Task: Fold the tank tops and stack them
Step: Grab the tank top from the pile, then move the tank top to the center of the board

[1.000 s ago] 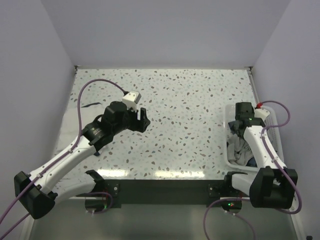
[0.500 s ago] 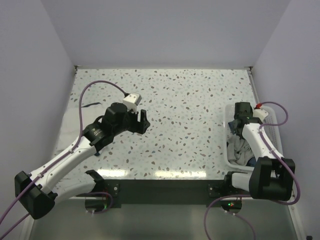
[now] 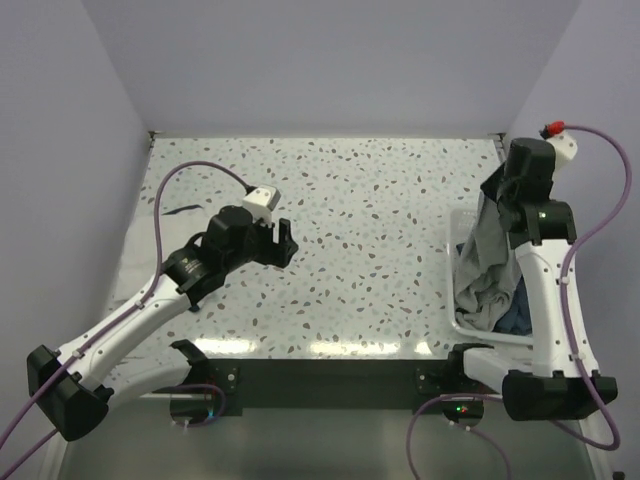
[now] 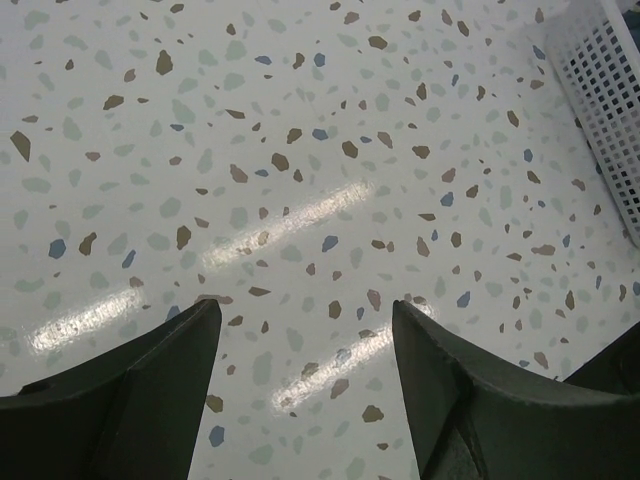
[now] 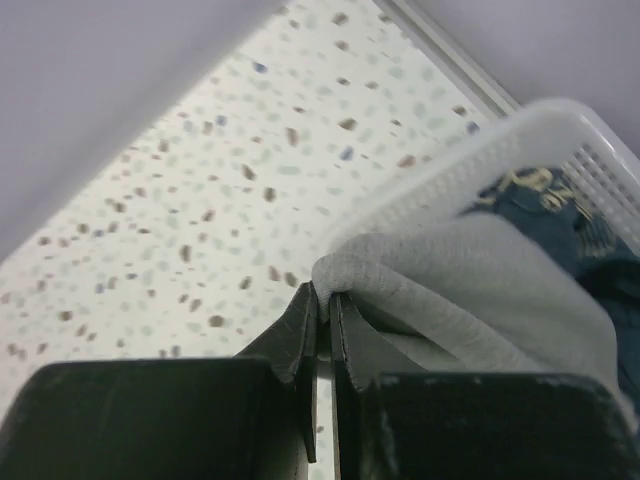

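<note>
My right gripper lifts the grey tank top past the basket rim toward my left gripper next, then lowers it onto the table's middle, which lies bare.
A light grey tank top hangs from my right gripper, which is shut on a fold of its edge. The cloth is lifted above the white lattice basket, and its lower end still rests inside. In the right wrist view the right gripper pinches the grey knit tightly, with the basket rim behind it. My left gripper hovers over the middle-left of the table, open. In the left wrist view the left gripper has only speckled tabletop between its fingers.
A dark blue garment lies in the basket under the grey cloth, and the right wrist view shows this dark blue garment has a printed pattern. The basket's corner appears at the left wrist view's upper right. Walls enclose the table on three sides.
My right gripper closed inside the basket, then rose and moved toward the back, pulling the grey tank top up. The left arm has barely moved.
</note>
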